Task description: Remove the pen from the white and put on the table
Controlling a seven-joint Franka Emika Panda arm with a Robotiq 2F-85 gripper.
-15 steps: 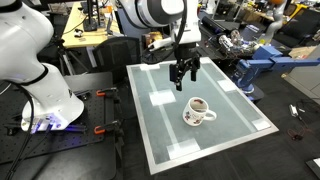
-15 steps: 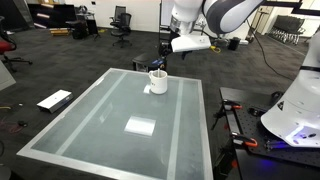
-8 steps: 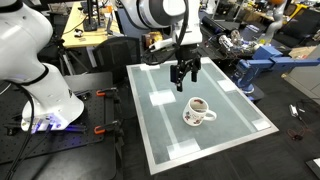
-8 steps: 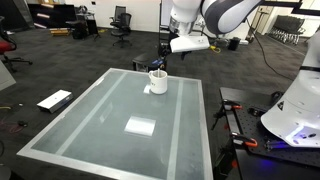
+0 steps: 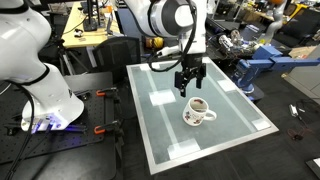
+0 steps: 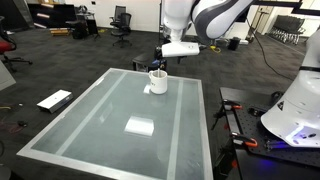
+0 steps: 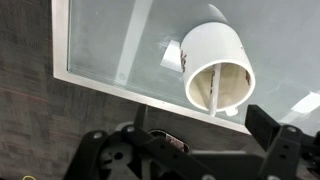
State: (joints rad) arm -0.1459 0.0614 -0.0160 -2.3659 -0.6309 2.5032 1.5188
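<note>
Next, my gripper moves down and outward with a slight turn, its fingers around the pen's upper end, since that end lies below and outward of the open fingers.
The white mug (image 5: pixel 198 112) stands upright on the pale frosted table (image 5: pixel 165 120), also in the other exterior view, mug (image 6: pixel 158 80) and table (image 6: pixel 110 125). In the wrist view the mug (image 7: pixel 215 65) shows its open mouth, and a thin stick, the pen (image 7: pixel 213 92), leans inside it. My gripper (image 5: pixel 189 88) hovers just above and beside the mug, jaws open and empty. It also shows in an exterior view (image 6: pixel 160 64). In the wrist view its dark fingers (image 7: pixel 205 128) straddle the area below the mug.
White rectangular patches (image 6: pixel 139 126) mark the tabletop. My own arm's white base (image 5: pixel 40 95) stands beside the table. Wooden workbenches (image 5: pixel 95 35) and blue equipment (image 5: pixel 262 62) lie behind. A flat device (image 6: pixel 55 100) lies on the floor.
My gripper has moved a little closer to the mug and slightly lower. The mug and pen have not moved.
</note>
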